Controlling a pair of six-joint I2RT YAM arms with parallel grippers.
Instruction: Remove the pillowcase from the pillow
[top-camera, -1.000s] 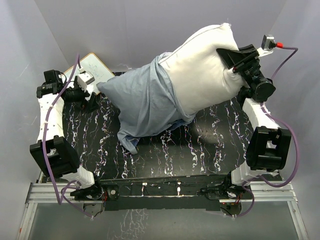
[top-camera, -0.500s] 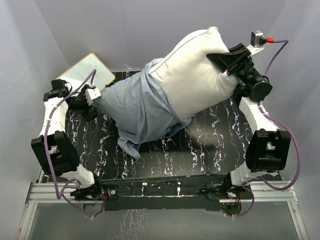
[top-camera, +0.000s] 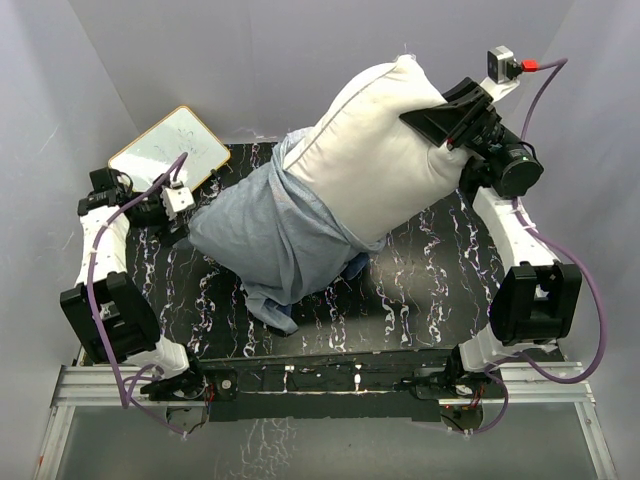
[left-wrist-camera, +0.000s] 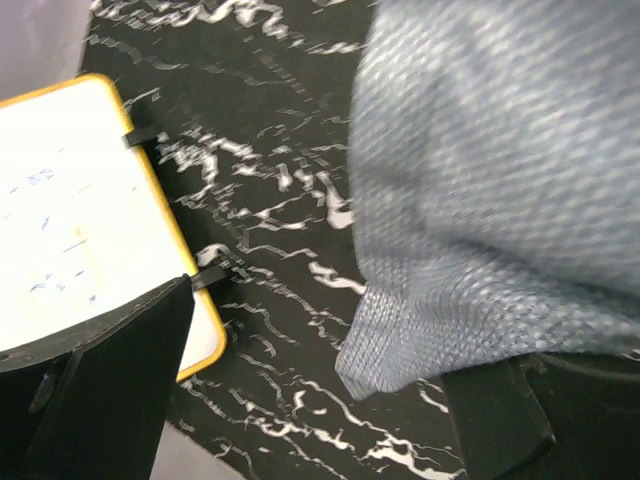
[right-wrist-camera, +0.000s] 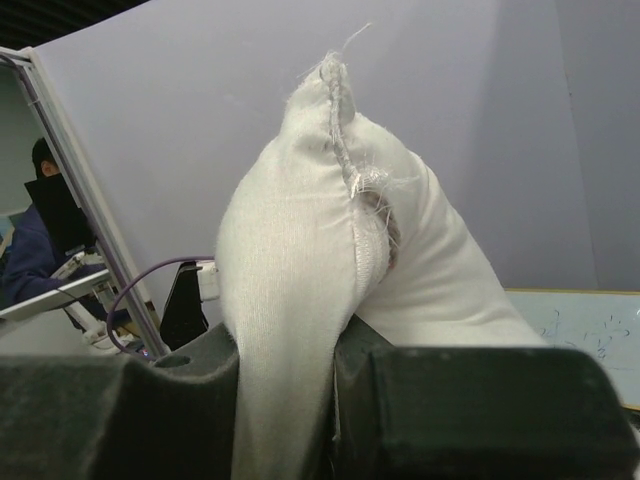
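Note:
My left gripper is to move toward the pillow next, deeper onto that hanging corner (top-camera: 203, 232) (left-wrist-camera: 394, 347) of the pillowcase, and then close.
The white pillow (top-camera: 380, 160) is lifted at the back right, tilted up. My right gripper (top-camera: 443, 120) is shut on its seamed top corner, and in the right wrist view the pillow (right-wrist-camera: 300, 250) is squeezed between the jaws of the right gripper (right-wrist-camera: 290, 400). The pillowcase (top-camera: 265, 235), showing its pale grey-blue side, still wraps the pillow's lower end and sags onto the table. My left gripper (top-camera: 183, 215) is open beside its left edge. In the left wrist view a corner of the pillowcase (left-wrist-camera: 480, 200) hangs between the wide-apart jaws of the left gripper (left-wrist-camera: 320, 345), nearer the right one.
A white board with an orange edge (top-camera: 170, 150) lies at the back left, close behind my left gripper; it also shows in the left wrist view (left-wrist-camera: 80, 220). The black marbled table (top-camera: 420, 290) lies under everything. Grey walls close in on three sides.
My right arm has raised the pillow higher and swung it leftward. The pillowcase has slid lower on the pillow and its left corner has dropped nearer. My left gripper shifted slightly.

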